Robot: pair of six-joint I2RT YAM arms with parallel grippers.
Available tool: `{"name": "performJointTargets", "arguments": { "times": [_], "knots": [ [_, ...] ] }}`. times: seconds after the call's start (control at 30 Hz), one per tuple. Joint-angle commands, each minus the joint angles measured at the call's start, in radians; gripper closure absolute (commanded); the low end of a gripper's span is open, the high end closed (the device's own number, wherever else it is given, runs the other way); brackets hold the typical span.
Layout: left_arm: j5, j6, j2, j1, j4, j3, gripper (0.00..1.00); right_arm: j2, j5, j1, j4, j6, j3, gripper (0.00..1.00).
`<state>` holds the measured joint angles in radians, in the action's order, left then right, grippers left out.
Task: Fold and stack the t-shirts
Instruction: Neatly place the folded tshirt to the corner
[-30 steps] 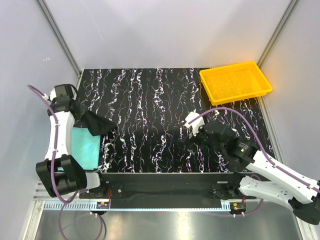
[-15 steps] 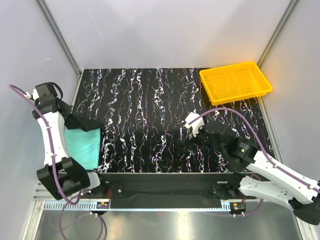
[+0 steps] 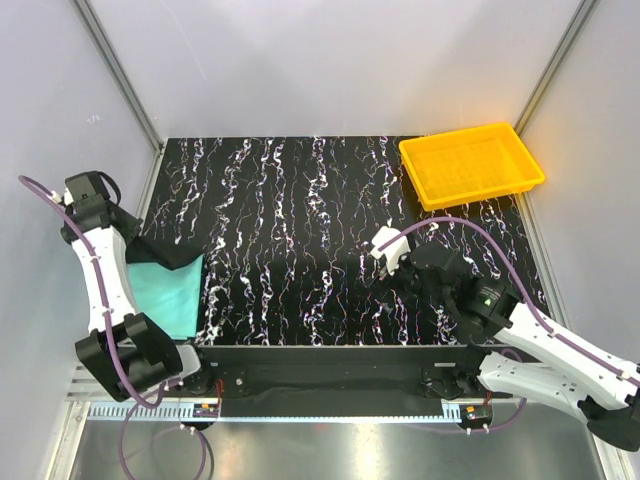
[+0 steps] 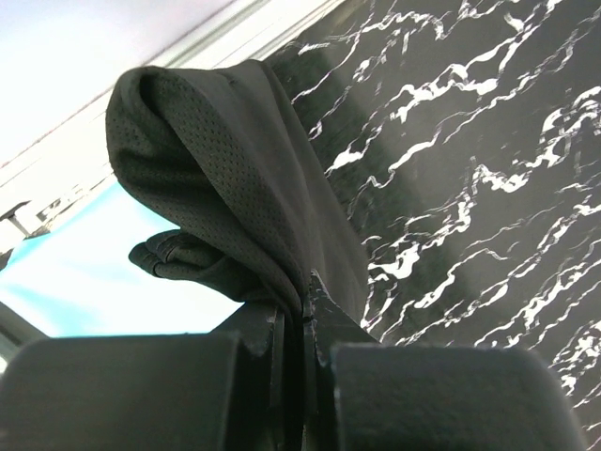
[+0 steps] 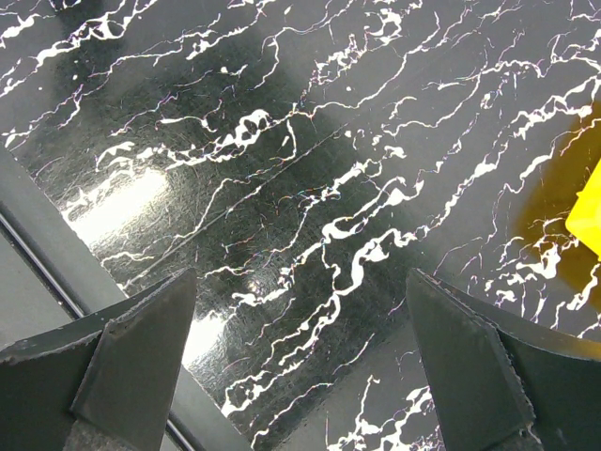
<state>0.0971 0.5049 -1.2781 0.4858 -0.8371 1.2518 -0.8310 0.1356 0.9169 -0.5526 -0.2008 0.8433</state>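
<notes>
The teal shirt is covered by the black shirt only at its far end. I will next bring my left gripper back toward its bare near end [image 3: 172, 312] [image 4: 54, 291], then open it.
The black t-shirt [image 3: 168, 252] is a bunched wad at the table's left edge, lying across the far end of the teal t-shirt [image 3: 165, 295], which lies flat near the left front corner. My left gripper [image 3: 126, 234] is shut on a fold of the black shirt. In the left wrist view the black cloth [image 4: 225, 178] drapes up from the closed jaws [image 4: 305, 293], with the teal shirt [image 4: 84, 272] below it. My right gripper [image 3: 385, 262] hovers open and empty over the bare table; its fingers [image 5: 141, 352] stand wide apart. No white neck label shows.
A yellow plastic tray [image 3: 471, 163] sits at the back right corner; its edge shows in the right wrist view [image 5: 587, 221]. The black marbled table [image 3: 300, 220] is walled by grey panels on the left, back and right.
My left gripper has pulled the black shirt leftward, toward the table's left edge, so it now lies over the teal shirt's far end. The right arm has barely moved.
</notes>
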Motion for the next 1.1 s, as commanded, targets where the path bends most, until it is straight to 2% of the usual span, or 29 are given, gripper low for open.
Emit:
{"name": "performJointTargets", "arguments": {
  "times": [0.0,0.33,0.43,0.73,0.83,0.87,0.9,0.93,0.97,1.07],
  "knots": [
    [-0.027,-0.045,0.032,0.019,0.026,-0.005,1.0,0.02,-0.01,-0.003,0.002,0.012,0.004,0.0],
    [-0.195,-0.186,0.062,0.046,0.065,-0.034,1.0,0.024,-0.011,-0.003,0.0,0.0,-0.009,0.0],
    [-0.188,-0.192,0.078,0.051,0.061,-0.04,1.0,0.023,-0.016,-0.003,-0.001,-0.003,-0.009,0.0],
    [-0.149,-0.059,0.155,0.111,0.024,-0.222,1.0,0.023,-0.013,-0.001,0.0,-0.018,-0.015,0.0],
    [-0.05,0.016,0.204,0.14,-0.038,-0.267,1.0,0.024,-0.017,-0.003,-0.001,-0.017,-0.024,0.0],
    [0.002,0.036,0.221,0.149,-0.045,-0.282,0.98,0.023,-0.017,-0.003,-0.001,-0.015,-0.024,0.0],
    [0.031,0.046,0.255,0.161,-0.063,-0.305,0.91,0.027,-0.021,-0.003,0.0,-0.011,-0.027,0.0],
    [0.065,0.055,0.266,0.187,-0.077,-0.308,0.79,0.029,-0.024,-0.003,-0.001,-0.011,-0.029,0.0],
    [0.151,0.07,0.276,0.194,-0.097,-0.308,0.72,0.03,-0.025,-0.003,0.0,-0.009,-0.033,0.0],
    [0.269,0.122,0.295,0.2,-0.155,-0.296,0.42,0.036,-0.028,-0.003,0.0,-0.002,-0.041,0.0]
  ]
}}
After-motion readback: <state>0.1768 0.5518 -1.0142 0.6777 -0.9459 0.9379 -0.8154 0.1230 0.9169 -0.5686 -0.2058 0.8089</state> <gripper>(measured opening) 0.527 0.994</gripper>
